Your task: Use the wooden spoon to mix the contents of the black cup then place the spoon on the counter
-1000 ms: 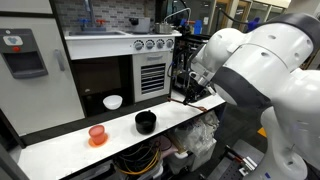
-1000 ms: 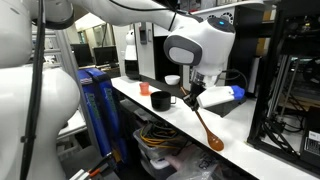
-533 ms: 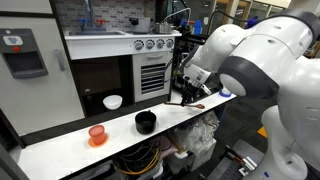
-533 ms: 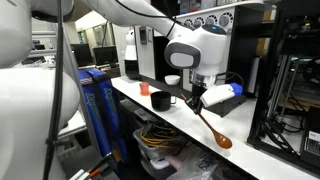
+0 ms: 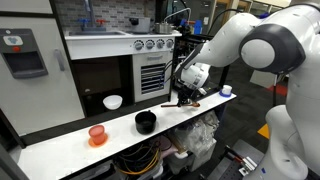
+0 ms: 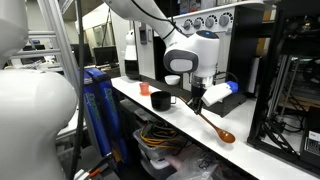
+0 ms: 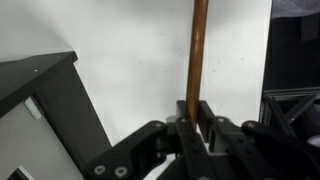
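Note:
My gripper lowers the sloping wooden spoon next, shifting slightly toward the black cup, until the handle lies on the white counter, then lets it go.
My gripper (image 7: 196, 112) is shut on the handle of the wooden spoon (image 7: 198, 55). In an exterior view the spoon (image 6: 214, 128) slopes down from the gripper (image 6: 197, 102) with its bowl low over the white counter (image 6: 172, 115). In an exterior view the gripper (image 5: 187, 97) holds the spoon (image 5: 193, 104) just above the counter (image 5: 110, 135), to the right of the black cup (image 5: 146, 122). The black cup (image 6: 162, 100) stands apart from the gripper. Its contents are not visible.
An orange-red translucent cup (image 5: 97, 134) stands near the counter's front edge and also shows in an exterior view (image 6: 145, 89). A white bowl (image 5: 113, 102) sits at the back and also shows in an exterior view (image 6: 173, 80). A blue object (image 6: 222, 93) lies beside the gripper. Boxes and cables sit under the counter.
The arm has swung away from the camera and the gripper has moved lower toward the counter with the spoon. The spoon's bowl has risen a little and shifted outward.

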